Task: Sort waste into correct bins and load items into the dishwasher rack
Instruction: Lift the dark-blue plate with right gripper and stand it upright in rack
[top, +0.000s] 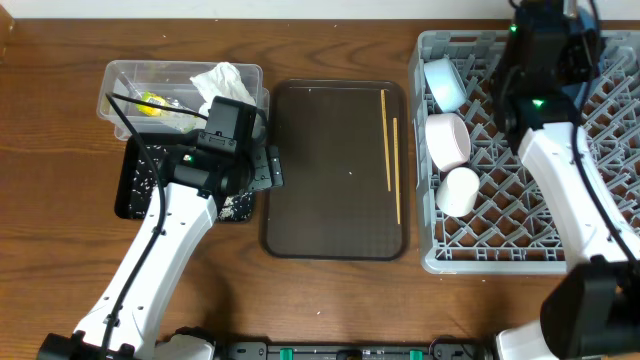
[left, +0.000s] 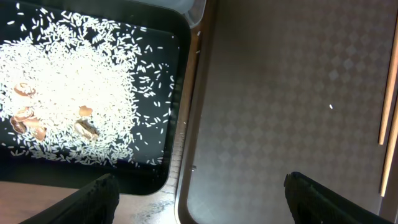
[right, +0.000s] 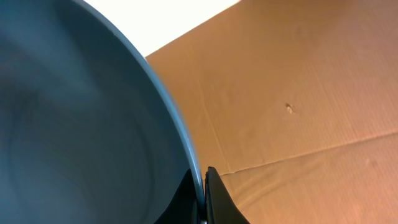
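My right gripper lowers the dark blue dish (right: 74, 124) onto the grey rack's open far slats next and releases its rim, since bowls and cup fill one side.
My left gripper (left: 199, 208) is open and empty, low over the gap between the black tray (left: 177, 56) and the brown serving tray (left: 280, 93). The black tray holds white rice (left: 81, 87). The clear tub (top: 120, 75) holds crumpled tissue (top: 225, 80) and a yellow-green wrapper (top: 152, 103). Two chopsticks (top: 386, 125) lie on the brown tray's right side. My right gripper (right: 204, 199) is shut on the rim of the dark blue dish (right: 74, 124), above the grey rack (top: 600, 200). The rack holds a light blue bowl (top: 443, 83), a white bowl (top: 448, 140) and a white cup (top: 459, 190).
A few brown scraps (left: 28, 115) lie among the rice. The right arm (top: 570, 180) reaches across the rack's middle. The right wrist view shows brown cardboard (right: 298, 93) behind the dish. The left arm (top: 150, 260) crosses the wooden table at the front left.
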